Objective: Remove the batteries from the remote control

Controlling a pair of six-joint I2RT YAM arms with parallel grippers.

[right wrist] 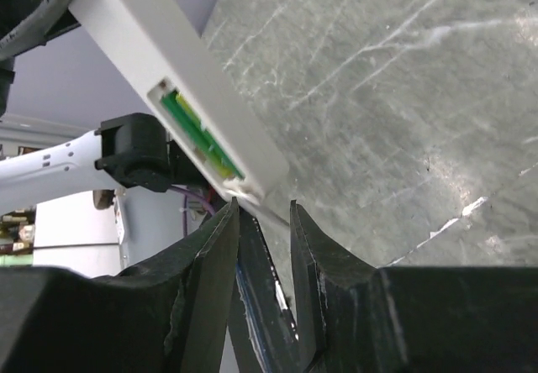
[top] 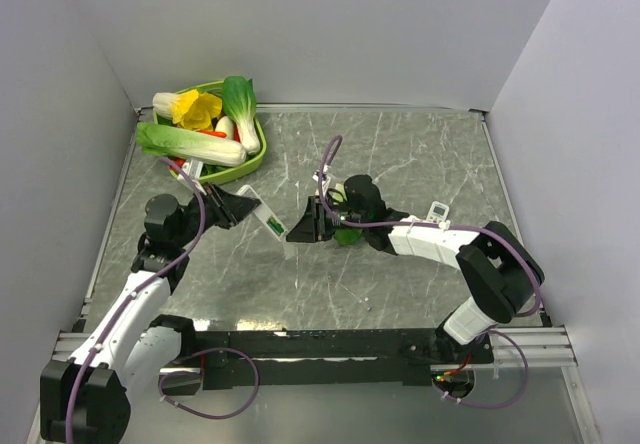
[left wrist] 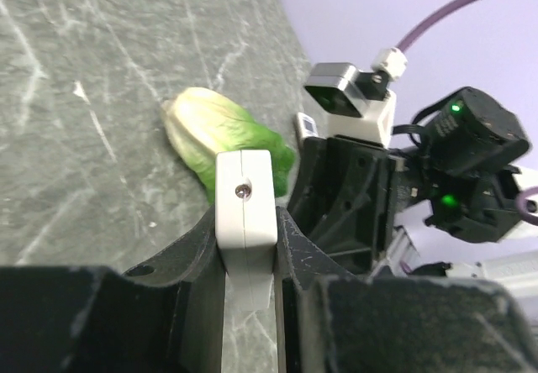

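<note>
My left gripper brings the remote down onto bare tabletop short of the cabbage next, as the cabbage lies below my gripper and to its right in the top view.
My left gripper [top: 243, 205] [left wrist: 246, 215] is shut on one end of the slim white remote control [top: 264, 217] [left wrist: 245, 198] [right wrist: 160, 49] and holds it tilted above the table. The battery bay is uncovered, and a green battery [right wrist: 202, 136] [top: 274, 227] lies inside it. My right gripper [top: 299, 228] [right wrist: 265, 207] is at the remote's free end. Its jaws stand a narrow gap apart, with the left fingertip [right wrist: 229, 213] against the remote's corner. A thin pale edge runs from that end in between the tips. A dark strip lies deeper between the fingers, and I cannot tell what it is.
A small green and white cabbage [top: 350, 235] [left wrist: 220, 131] lies on the table under my right arm. A green bowl [top: 256, 158] of toy vegetables stands at the back left. A small white device [top: 438, 210] lies to the right. Walls close in the table's sides.
</note>
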